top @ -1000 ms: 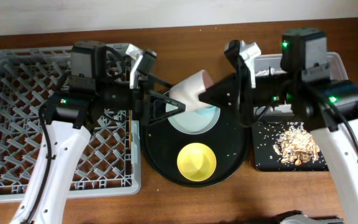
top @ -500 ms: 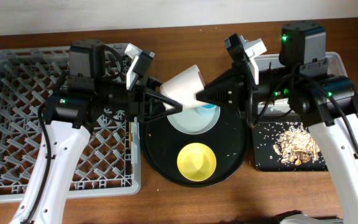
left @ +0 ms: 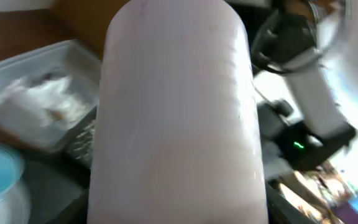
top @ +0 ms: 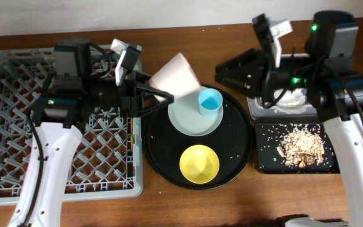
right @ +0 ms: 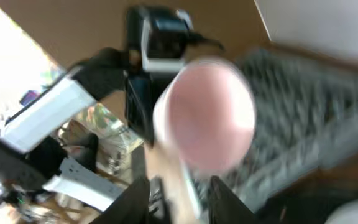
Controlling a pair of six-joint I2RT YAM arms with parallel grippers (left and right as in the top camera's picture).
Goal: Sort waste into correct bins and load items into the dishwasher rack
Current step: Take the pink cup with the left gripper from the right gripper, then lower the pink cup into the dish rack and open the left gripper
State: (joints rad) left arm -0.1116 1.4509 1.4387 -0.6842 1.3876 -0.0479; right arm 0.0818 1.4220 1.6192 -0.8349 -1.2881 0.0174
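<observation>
The cup still opens sideways. My left gripper swings from the tray to the rack's far wires next, turns the cup opening down, lowers it and releases it.
My left gripper (top: pixel 159 93) is shut on the pink cup (top: pixel 176 74) and holds it tilted in the air above the round tray's left rim. The cup fills the left wrist view (left: pixel 179 112). My right gripper (top: pixel 223 72) is open and empty, apart from the cup on its left; its wrist view shows the cup's pink inside (right: pixel 207 118) ahead of the open fingers (right: pixel 179 202). The blue cup (top: pixel 210 101) stands on the grey-green plate (top: pixel 188 120). The yellow bowl (top: pixel 199 162) sits in front. The grey rack (top: pixel 17 126) is at the left. The chopsticks are in the rack, along its right edge.
The plate and bowl rest on a round black tray (top: pixel 235 151). At the right, the clear tub (top: pixel 276 108) holds the white napkin (top: pixel 292 98), and the black rectangular tray (top: pixel 266 161) holds food scraps (top: pixel 298 146). The tub also shows in the left wrist view (left: pixel 36 93).
My right gripper has let go of the pink cup and drawn back to the right. My left gripper has carried the cup left and up, uncovering the blue cup.
</observation>
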